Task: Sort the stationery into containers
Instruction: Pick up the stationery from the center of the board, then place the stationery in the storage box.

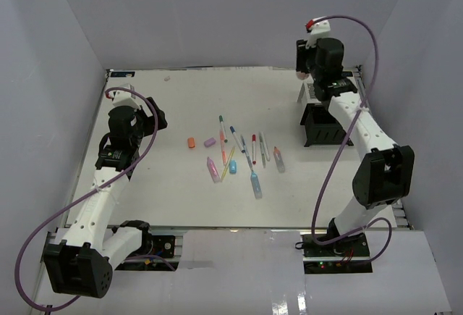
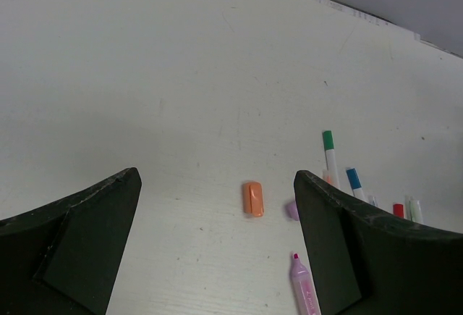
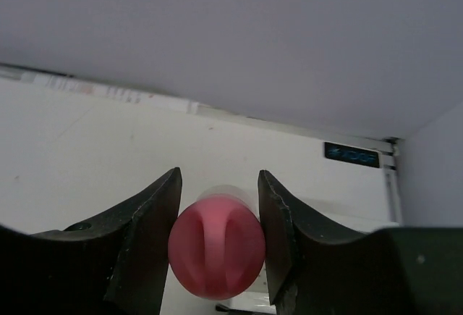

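The pink-capped bottle (image 3: 217, 246) hangs by the organizer's end nearer the pens. My right gripper should move toward the side and down over the organizer's white mesh end.
Several pens, markers and erasers lie loose mid-table, among them an orange eraser (image 1: 191, 143), a purple eraser (image 1: 210, 142), a green-capped pen (image 1: 222, 128) and a pink highlighter (image 1: 213, 169). My left gripper (image 1: 154, 116) is open and empty, above the table left of them. In its wrist view the orange eraser (image 2: 253, 199) lies ahead between the fingers of the left gripper (image 2: 217, 177). My right gripper (image 1: 309, 71) is raised at the far right above the organizer, black (image 1: 322, 132) and white mesh (image 1: 309, 93). The right gripper (image 3: 219, 185) is shut on the pink-capped bottle (image 3: 217, 246).
White walls enclose the table on three sides. A blue marker (image 1: 256, 183), an orange marker (image 1: 278, 159) and a red-capped pen (image 1: 254, 145) lie near the pile's right side. A purple cable loops from each arm.
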Robot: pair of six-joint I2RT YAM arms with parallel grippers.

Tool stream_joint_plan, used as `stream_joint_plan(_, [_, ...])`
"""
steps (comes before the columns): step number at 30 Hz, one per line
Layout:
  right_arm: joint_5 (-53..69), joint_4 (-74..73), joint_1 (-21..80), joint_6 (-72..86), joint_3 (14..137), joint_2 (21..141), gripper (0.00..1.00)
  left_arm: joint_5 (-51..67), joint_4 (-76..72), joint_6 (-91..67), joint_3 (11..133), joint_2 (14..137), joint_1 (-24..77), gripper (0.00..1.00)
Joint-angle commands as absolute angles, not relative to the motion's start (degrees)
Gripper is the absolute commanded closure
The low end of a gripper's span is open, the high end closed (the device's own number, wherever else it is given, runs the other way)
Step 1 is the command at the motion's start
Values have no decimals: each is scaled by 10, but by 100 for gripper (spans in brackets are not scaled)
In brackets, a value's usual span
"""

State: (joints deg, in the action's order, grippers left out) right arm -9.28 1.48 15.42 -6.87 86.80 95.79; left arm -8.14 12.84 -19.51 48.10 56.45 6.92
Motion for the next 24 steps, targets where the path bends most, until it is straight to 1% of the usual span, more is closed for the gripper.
stream_joint_plan(1, [-191, 17, 106, -74, 888, 937, 84, -76, 125, -193, 480, 551, 68, 2])
stream_joint_plan(5, [-201, 19, 42, -37, 875, 933, 84, -69, 127, -195, 483, 555, 67, 2])
stream_joint_plan(8, [-196, 35, 21, -33, 864, 937, 84, -65, 128, -196, 483, 555, 68, 2])
stream_joint_plan(14, [-208, 54, 7, -27, 839, 955, 84, -60, 128, -198, 483, 555, 68, 2])
stream_joint_plan(15, [-200, 61, -10, -25, 825, 959, 84, -58, 128, -198, 483, 555, 68, 2])
stream_joint_plan(18, [-186, 90, -19, -22, 801, 969, 84, -57, 128, -198, 483, 557, 68, 2])
stream_joint_plan(22, [-175, 97, -30, -27, 797, 990, 83, -55, 128, -198, 483, 558, 68, 2])
stream_joint_plan(24, [-160, 103, -33, -29, 794, 1002, 81, -54, 128, -198, 483, 557, 68, 2])
